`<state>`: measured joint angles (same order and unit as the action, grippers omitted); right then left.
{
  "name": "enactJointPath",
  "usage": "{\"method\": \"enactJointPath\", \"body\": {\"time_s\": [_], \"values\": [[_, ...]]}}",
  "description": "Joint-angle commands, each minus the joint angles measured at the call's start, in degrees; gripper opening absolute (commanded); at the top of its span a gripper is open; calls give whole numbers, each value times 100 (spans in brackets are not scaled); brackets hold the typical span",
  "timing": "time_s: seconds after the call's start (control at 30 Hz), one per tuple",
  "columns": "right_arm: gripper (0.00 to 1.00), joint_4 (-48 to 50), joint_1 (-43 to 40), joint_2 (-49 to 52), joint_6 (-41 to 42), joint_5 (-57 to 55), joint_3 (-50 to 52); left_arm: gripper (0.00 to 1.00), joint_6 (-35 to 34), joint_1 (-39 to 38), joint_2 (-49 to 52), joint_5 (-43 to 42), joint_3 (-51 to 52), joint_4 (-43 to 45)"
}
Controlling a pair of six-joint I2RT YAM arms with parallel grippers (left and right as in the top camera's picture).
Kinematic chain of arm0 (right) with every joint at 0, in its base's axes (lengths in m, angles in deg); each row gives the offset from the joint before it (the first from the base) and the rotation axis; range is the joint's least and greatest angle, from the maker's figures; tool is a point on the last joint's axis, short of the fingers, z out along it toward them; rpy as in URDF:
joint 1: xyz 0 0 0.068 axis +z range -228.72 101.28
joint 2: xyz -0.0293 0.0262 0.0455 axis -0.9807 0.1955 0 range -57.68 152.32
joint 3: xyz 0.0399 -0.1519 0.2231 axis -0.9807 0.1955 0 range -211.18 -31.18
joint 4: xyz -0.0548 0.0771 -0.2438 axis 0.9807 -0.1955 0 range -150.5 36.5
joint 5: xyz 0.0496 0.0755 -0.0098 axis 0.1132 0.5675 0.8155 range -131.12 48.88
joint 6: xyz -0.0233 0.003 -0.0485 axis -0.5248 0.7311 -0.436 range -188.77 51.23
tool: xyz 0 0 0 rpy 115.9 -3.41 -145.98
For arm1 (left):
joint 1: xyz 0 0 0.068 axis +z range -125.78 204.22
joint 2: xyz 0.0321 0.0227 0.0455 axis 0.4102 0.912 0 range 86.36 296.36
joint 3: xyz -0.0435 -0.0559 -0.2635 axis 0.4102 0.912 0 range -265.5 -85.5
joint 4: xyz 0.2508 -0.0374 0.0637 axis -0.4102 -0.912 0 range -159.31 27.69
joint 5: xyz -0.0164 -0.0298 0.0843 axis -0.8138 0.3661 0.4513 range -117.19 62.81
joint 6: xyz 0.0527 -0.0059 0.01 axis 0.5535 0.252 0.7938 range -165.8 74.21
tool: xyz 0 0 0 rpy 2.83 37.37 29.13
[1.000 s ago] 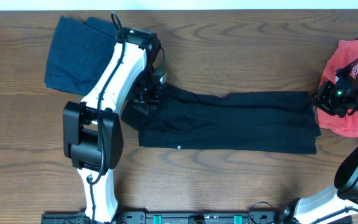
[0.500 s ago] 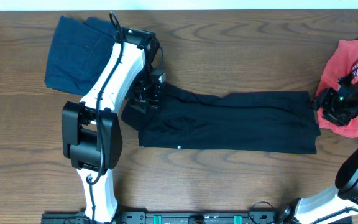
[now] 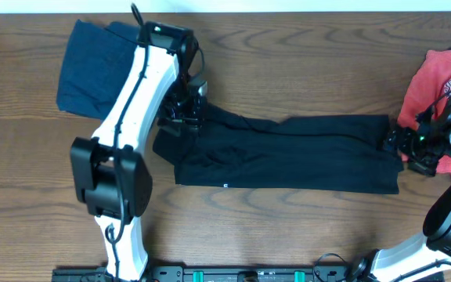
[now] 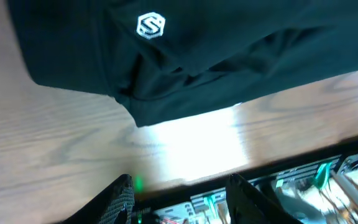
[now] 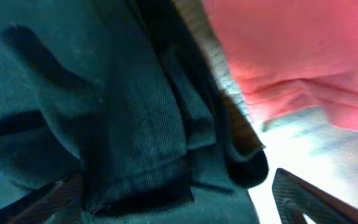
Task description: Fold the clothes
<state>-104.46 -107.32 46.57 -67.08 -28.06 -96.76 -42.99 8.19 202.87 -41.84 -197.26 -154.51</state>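
My right gripper is about to move down, away from the red T-shirt and onto the rumpled end of the black T-shirt (image 3: pixel 288 153), at its bunched fold (image 3: pixel 385 153).
The clothes lie on the wooden table (image 3: pixel 304 63). A black T-shirt (image 3: pixel 288 153), folded into a long strip with a small white tag (image 3: pixel 225 186), stretches across the middle. My left gripper (image 3: pixel 185 111) hovers over its left end. In the left wrist view the left gripper (image 4: pixel 182 198) is open with nothing between its fingers, and the black T-shirt (image 4: pixel 185 68) with a white logo (image 4: pixel 150 26) lies beyond them. My right gripper (image 3: pixel 395 142) stands at the shirt's right edge. In the right wrist view the right gripper (image 5: pixel 179 199) is wide open over rumpled black T-shirt fabric (image 5: pixel 123 124).
A navy garment (image 3: pixel 92 70) lies folded at the far left, partly under the left arm. A coral-red lettered T-shirt (image 3: pixel 445 82) is bunched at the right edge, and this red T-shirt (image 5: pixel 303 56) lies close beside the black one. Bare wood shows in front of and behind the black shirt.
Both grippers have opened. The right gripper has moved toward the near side and left, onto the black shirt's right edge. The left arm has shifted slightly; the shirt lies as before.
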Motion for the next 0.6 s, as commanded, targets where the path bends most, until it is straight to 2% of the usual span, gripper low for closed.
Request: {"method": "enactJointPath", "body": {"time_s": [0.0,0.07,0.2,0.43,0.53,0.57], "values": [[88,223,-33,203,-162,229,291,51,-4,37,-568,9,-262,-44],[84,422,-33,219,-162,352,378,56,0,37,-848,9,-264,39],[67,520,-26,219,-330,435,393,65,17,37,-1362,13,-264,155],[25,857,-20,219,-568,951,474,80,13,37,-1941,28,-264,542],[1,850,-26,216,-570,940,485,82,15,37,-2031,35,-264,621],[1,826,-35,208,-568,940,470,82,15,37,-2031,35,-264,621]]}}
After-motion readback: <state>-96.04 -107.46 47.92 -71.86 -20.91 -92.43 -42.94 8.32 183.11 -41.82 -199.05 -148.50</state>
